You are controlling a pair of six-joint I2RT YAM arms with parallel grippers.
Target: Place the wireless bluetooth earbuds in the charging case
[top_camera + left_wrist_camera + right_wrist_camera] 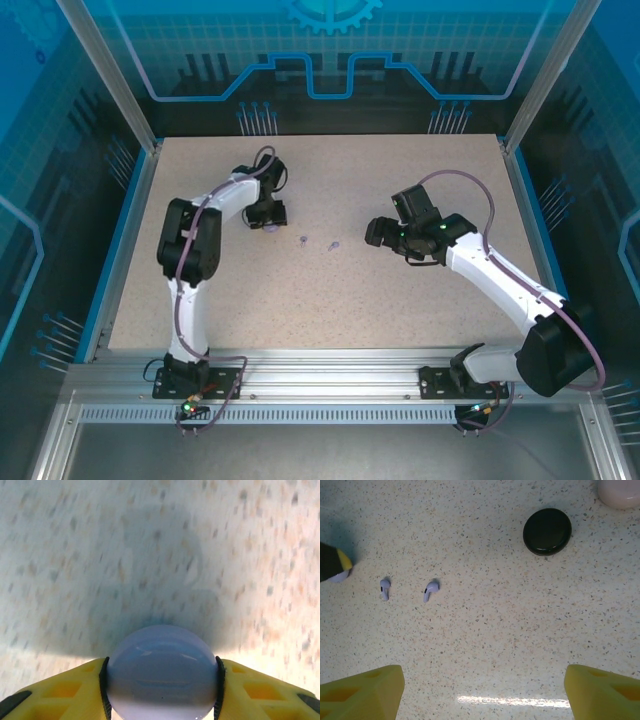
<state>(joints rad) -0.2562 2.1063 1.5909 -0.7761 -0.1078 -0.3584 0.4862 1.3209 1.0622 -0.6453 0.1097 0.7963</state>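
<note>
My left gripper holds the charging case [268, 228]. It will next carry it back and across to the open tabletop on the near side of the earbuds and release it, since that spot is empty.
A round lilac charging case [162, 672] sits between my left gripper's [162, 680] yellow fingers, whose black pads press on both its sides just above the speckled table. From above, the left gripper [268, 220] is at the table's centre left with the case [268, 228] under it. Two lilac earbuds [385, 588] [431, 589] lie side by side on the table, just right of the left gripper [335, 565]; in the top view they are the small specks [302, 240] [334, 244]. My right gripper [485, 690] hangs open above bare table, right of the earbuds.
A closed black round case [547, 531] lies on the table beyond the right gripper. The edge of a pale pink case [620, 492] shows at the far right corner. Blue walls and metal posts ring the table [400, 310].
</note>
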